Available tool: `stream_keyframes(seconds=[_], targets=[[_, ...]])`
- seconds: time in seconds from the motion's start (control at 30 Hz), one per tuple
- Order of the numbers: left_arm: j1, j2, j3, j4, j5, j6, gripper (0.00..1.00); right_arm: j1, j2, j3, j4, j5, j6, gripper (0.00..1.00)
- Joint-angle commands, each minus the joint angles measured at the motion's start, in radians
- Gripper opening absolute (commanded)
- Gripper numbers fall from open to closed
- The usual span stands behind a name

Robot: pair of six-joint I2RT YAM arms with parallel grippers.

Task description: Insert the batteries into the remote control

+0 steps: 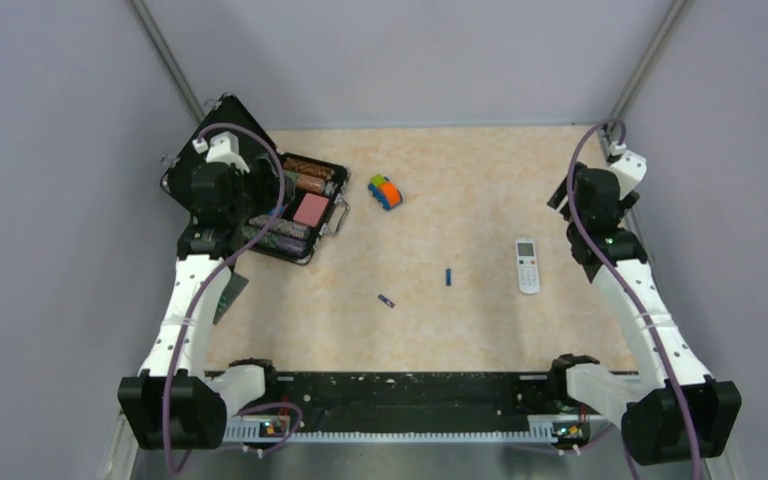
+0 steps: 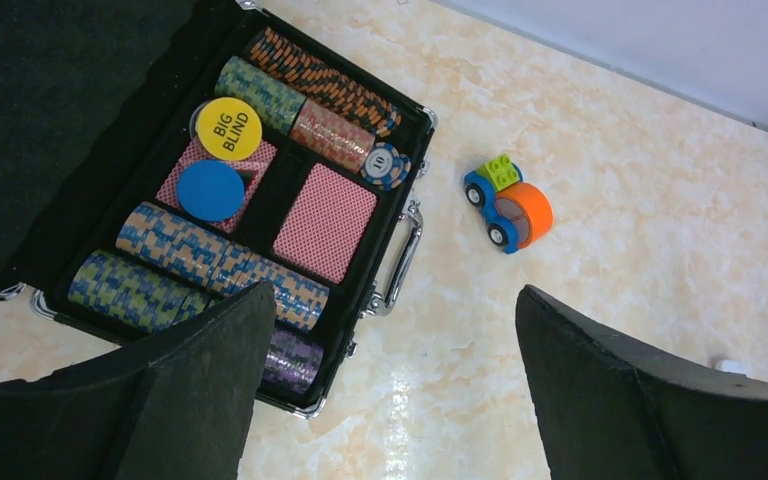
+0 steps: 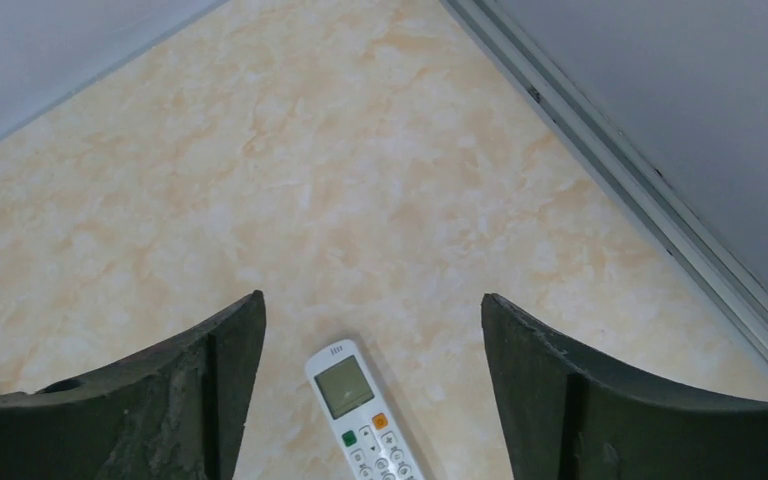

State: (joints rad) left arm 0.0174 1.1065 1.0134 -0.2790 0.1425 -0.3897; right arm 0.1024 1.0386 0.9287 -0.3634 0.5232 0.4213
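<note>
My right gripper will move down, back and to the left in the top view, onto the remote's button area, because the remote's narrow width fits between the open fingers.
The white remote control [image 1: 527, 265] lies face up on the table at the right, screen end away from me. It also shows in the right wrist view [image 3: 360, 408], low between the fingers. A blue battery [image 1: 449, 277] lies left of it, and a darker blue-purple battery [image 1: 387, 300] lies further left and nearer. My right gripper [image 3: 372, 305] is open and empty, raised behind the remote. My left gripper [image 2: 395, 300] is open and empty, raised over the near edge of the black case [image 2: 390, 170]. No battery shows in either wrist view.
The open black case [image 1: 335, 175] of striped chip stacks and cards stands at the back left. An orange-blue-green toy car [image 1: 385, 191] sits right of it, also in the left wrist view [image 2: 508, 203]. A metal rail [image 3: 640, 200] edges the table's right side.
</note>
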Motion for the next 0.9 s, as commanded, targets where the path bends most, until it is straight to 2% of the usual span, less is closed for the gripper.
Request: stream_keyframes(seconds=[0.0,0.1,0.2,0.53,0.7,0.87], targets=[[0.001,-0.004,0.014,0.062,-0.046,0.026,0.95,-0.004,0.021,-0.017,0.018,0.051,0.004,0.82],[0.001,0.0,0.008,0.067,-0.203,0.014,0.99,-0.005,0.111,0.01,-0.071,0.145,0.05,0.95],[0.001,0.011,0.022,0.072,-0.268,0.024,0.99,-0.007,0.19,0.064,-0.188,0.133,0.091,0.99],[0.001,-0.046,-0.08,0.201,-0.26,-0.031,0.99,-0.02,0.277,0.063,-0.213,-0.13,0.064,0.99],[0.001,-0.037,-0.088,0.19,-0.221,-0.002,0.98,-0.024,0.324,0.069,-0.236,-0.175,0.035,0.99],[0.001,-0.022,-0.085,0.196,-0.216,-0.024,0.97,-0.023,0.387,0.064,-0.241,-0.299,0.003,0.99]])
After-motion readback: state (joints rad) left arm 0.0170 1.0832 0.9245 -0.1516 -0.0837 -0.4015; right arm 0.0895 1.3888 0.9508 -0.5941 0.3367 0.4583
